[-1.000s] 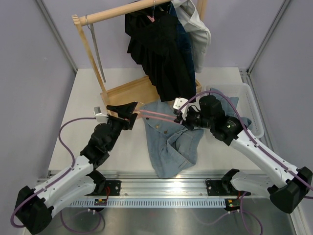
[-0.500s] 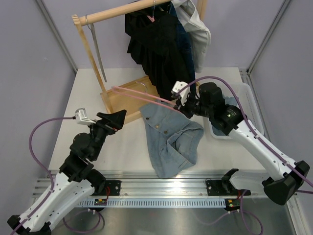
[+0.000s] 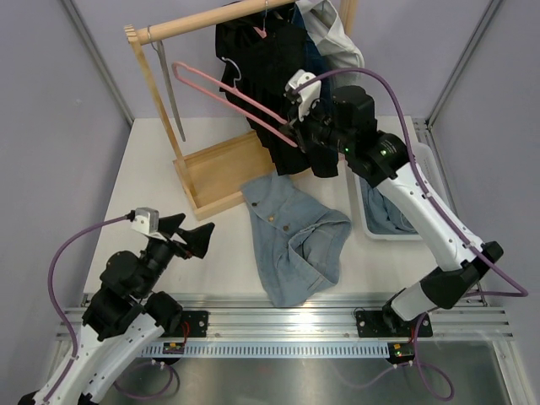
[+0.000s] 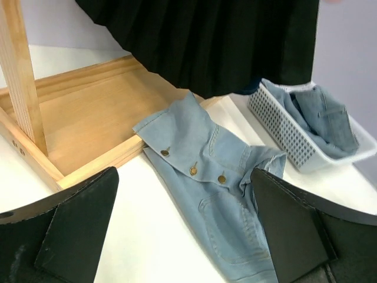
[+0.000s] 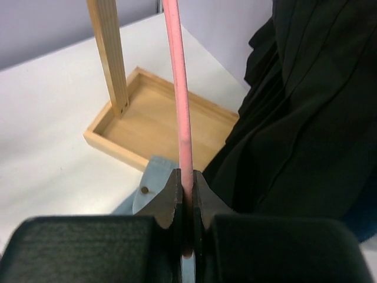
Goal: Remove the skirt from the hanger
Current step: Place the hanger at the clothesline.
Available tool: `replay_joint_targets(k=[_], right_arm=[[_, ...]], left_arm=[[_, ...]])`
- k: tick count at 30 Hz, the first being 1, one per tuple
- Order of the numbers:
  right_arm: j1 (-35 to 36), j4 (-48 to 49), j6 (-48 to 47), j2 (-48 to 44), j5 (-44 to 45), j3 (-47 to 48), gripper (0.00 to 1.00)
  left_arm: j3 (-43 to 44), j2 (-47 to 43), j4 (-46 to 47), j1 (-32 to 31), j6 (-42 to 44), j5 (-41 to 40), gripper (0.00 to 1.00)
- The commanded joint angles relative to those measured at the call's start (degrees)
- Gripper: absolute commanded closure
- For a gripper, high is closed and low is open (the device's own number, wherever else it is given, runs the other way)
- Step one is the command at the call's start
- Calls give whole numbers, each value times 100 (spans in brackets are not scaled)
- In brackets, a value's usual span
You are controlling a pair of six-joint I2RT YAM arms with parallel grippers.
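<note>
My right gripper should next move outward and let go of the hanger [image 3: 228, 93] on the bar's bare part [image 3: 182, 24], because that part is outward and to the gripper's left in the top view.
The light-blue denim skirt [image 3: 295, 236] lies crumpled on the white table, off the hanger; it also shows in the left wrist view [image 4: 218, 194] and the right wrist view [image 5: 150, 188]. The pink hanger [image 3: 228, 93] is bare and held in the air near the rack. My right gripper [image 3: 297, 128] is shut on its pink bar [image 5: 179, 88], the jaws [image 5: 186, 177] pinching it. My left gripper [image 3: 190, 234] is open and empty, low at the near left, with the skirt seen between its fingers [image 4: 182, 188].
A wooden rack with a tray base [image 3: 219, 169] and a top rail [image 3: 211, 21] stands at the back. Black garments [image 3: 278, 84] hang from the rail. A white basket [image 3: 422, 198] with denim inside sits at the right, also in the left wrist view [image 4: 283, 130].
My right gripper has lifted the pink hanger up and back, away from the skirt, towards the rail. My left arm has drawn back to the near left. The skirt stays on the table.
</note>
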Motion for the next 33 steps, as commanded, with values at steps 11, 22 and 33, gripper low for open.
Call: replay_joint_targets(k=[11, 22, 33], right_arm=[[552, 962, 630, 1145, 1508, 1492, 100], [965, 1446, 787, 1892, 2518, 2336, 100], [1176, 1394, 744, 2762, 2608, 3390, 100]], left_arm=[[156, -168, -159, 6, 626, 536, 1], [139, -282, -186, 6, 573, 510, 1], [121, -291, -116, 6, 582, 589, 1]])
